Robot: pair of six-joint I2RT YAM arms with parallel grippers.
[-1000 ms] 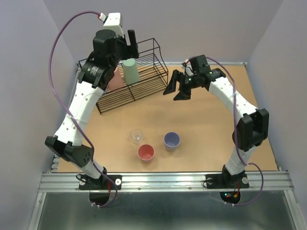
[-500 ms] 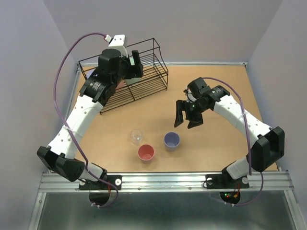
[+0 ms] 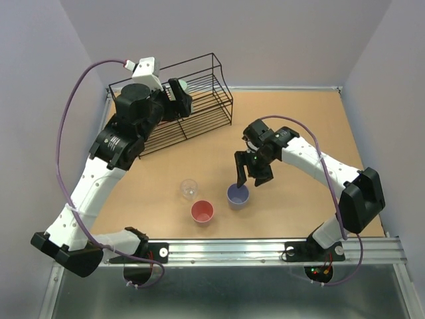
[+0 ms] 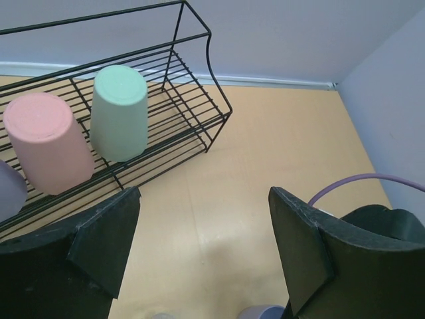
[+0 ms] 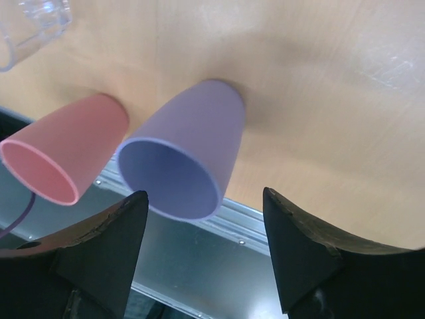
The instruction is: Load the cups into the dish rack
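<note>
The right gripper moves down over the lavender cup's rim (image 3: 248, 191) (image 5: 217, 199) next, on the side away from the salmon-pink cup. One finger then goes inside, because the upright cup's top is open.
The black wire dish rack (image 3: 207, 109) stands at the back left. In the left wrist view the rack (image 4: 174, 109) holds a salmon-pink cup (image 4: 46, 149), a sage green cup (image 4: 119, 113) and, at the frame's left edge, a lavender cup (image 4: 6, 189), all upside down. My left gripper (image 3: 178, 101) is open and empty, raised just in front of the rack. A lavender cup (image 3: 238, 194), a salmon-pink cup (image 3: 202, 211) and a small clear cup (image 3: 189, 188) stand upright on the table. My right gripper (image 3: 251, 171) is open just above and behind the lavender cup (image 5: 182, 159), not touching it.
The wooden table top (image 3: 299, 119) ends at a metal rail (image 3: 226, 249) at the near edge. Lavender walls close in the left, back and right sides. The three loose cups stand close together near the front centre.
My right gripper has swung from beside the rack down towards the front, to just above the lavender cup. My left arm has drawn back left from the green cup in the rack.
</note>
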